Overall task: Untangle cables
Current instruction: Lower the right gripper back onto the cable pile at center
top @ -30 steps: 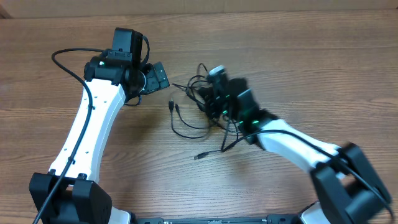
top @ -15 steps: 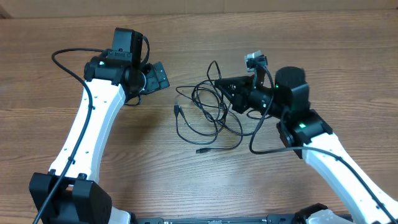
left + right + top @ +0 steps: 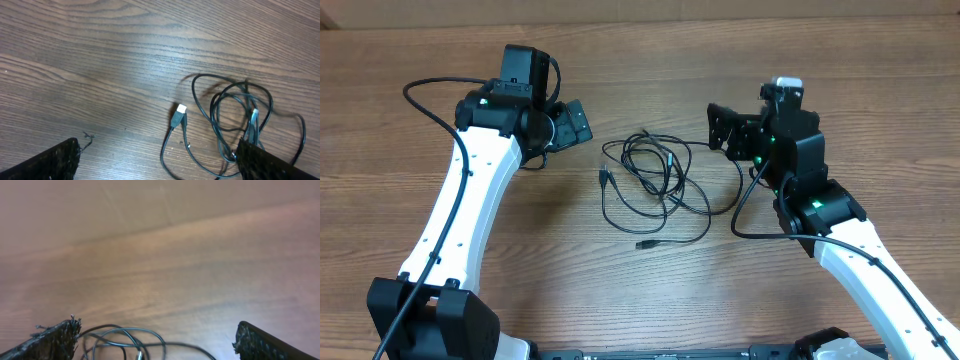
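I should next move my right gripper down and to the left in the overhead view, toward my left gripper, onto the crossed parts of the cables below.
The cables (image 3: pixel 665 172) lie on the wooden table as a loose tangle of thin black loops between my two grippers, touched by neither. One plug (image 3: pixel 603 177) points left and another plug (image 3: pixel 640 243) lies toward the front. My left gripper (image 3: pixel 576 120) stands open just left of the tangle. In the left wrist view the cables (image 3: pixel 235 117) and a USB plug (image 3: pixel 179 116) lie ahead of the open left gripper (image 3: pixel 160 167). My right gripper (image 3: pixel 721 127) is open to the right of the tangle. Only the top loops of the cables (image 3: pixel 125 337) show above the right gripper (image 3: pixel 155 347).
The left arm's thicker black wire (image 3: pixel 420 92) arcs out over the table at the far left. Both arm bases stand at the front edge. The table's back edge (image 3: pixel 640 14) runs along the top.
My right gripper, earlier shut on the lifted cables, has opened and drawn back to the right. The cables dropped and spread flat on the table. The left arm has not moved.
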